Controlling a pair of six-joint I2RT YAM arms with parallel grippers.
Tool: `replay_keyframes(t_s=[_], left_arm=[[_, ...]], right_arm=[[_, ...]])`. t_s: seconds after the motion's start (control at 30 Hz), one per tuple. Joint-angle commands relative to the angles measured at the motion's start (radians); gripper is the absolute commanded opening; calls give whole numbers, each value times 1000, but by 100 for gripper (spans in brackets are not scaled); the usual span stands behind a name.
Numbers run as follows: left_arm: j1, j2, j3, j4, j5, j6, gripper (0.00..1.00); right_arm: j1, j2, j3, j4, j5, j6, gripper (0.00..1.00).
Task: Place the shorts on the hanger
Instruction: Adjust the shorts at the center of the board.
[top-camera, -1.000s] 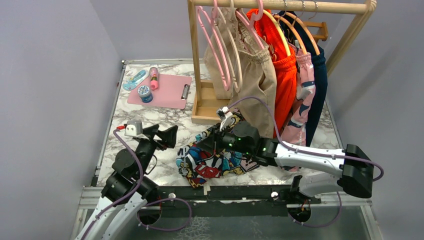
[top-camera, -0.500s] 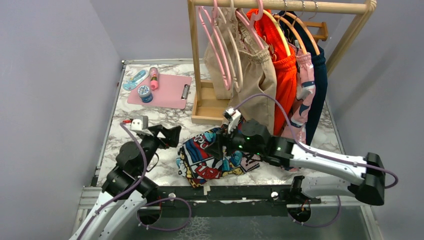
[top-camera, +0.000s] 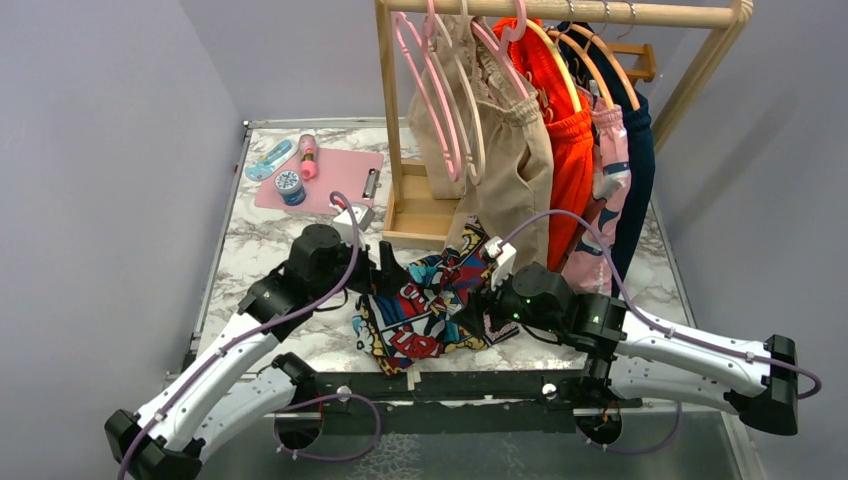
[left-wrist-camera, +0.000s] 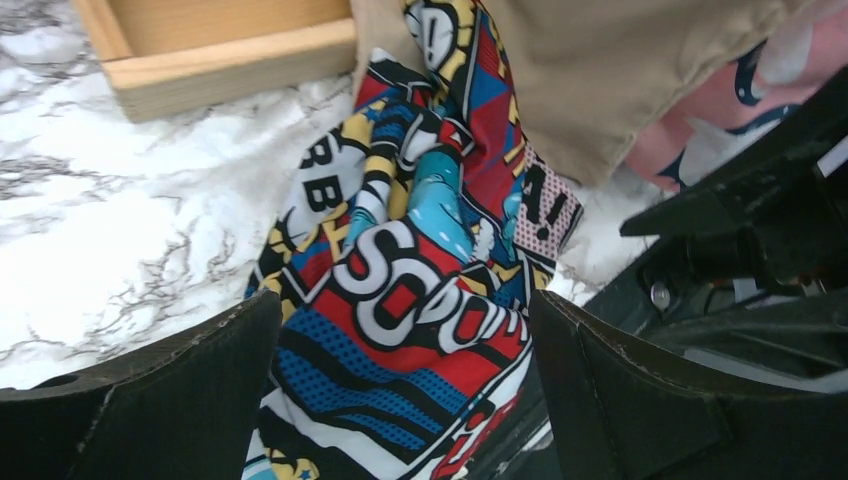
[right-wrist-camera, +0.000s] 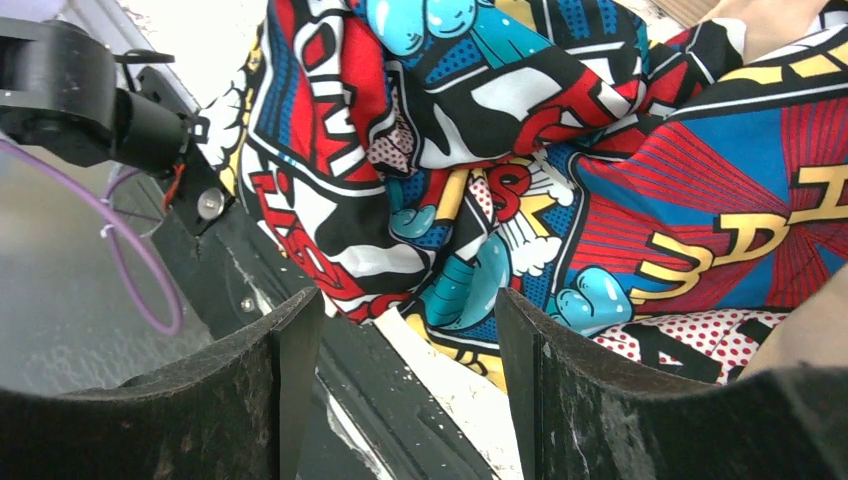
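My left gripper lowers onto the raised fold of the crumpled shorts next and closes.
The comic-print shorts lie crumpled on the marble table in front of the rack; they also show in the left wrist view and the right wrist view. A slim cream strip, seemingly tape, pokes out from under their near edge over the black rail; the rest of it is hidden. My left gripper is open, its jaws straddling the shorts' left part. My right gripper is open and empty, just above the shorts' near right edge.
A wooden clothes rack with a tray base stands behind. It carries pink hangers, beige shorts, an orange garment and others. A pink clipboard with small bottles lies at the back left.
My left arm swung right and forward until its open jaws reached the shorts. My right gripper drew back to the right, off the middle of the shorts, which now spread further towards the rack.
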Motion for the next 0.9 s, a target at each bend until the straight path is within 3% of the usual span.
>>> replay_keyframes(t_s=[0.0, 0.27, 0.4, 0.43, 0.63, 0.87], left_arm=[[-64, 57, 39, -34, 0, 36, 95], [-194, 143, -7, 6, -51, 0, 92], [-250, 188, -5, 25, -122, -11, 85], [-255, 196, -2, 25, -154, -9, 79], [-255, 138, 95, -106, -500, 37, 3], [-242, 8, 190, -245, -959, 58, 0]], right_arm=[[6, 13, -4, -9, 61, 3, 66], [6, 28, 49, -63, 121, -68, 66], [6, 36, 65, -72, 142, -97, 66], [6, 38, 66, -69, 148, -99, 66], [6, 40, 77, -66, 175, -106, 65], [6, 33, 55, -48, 193, -107, 65]])
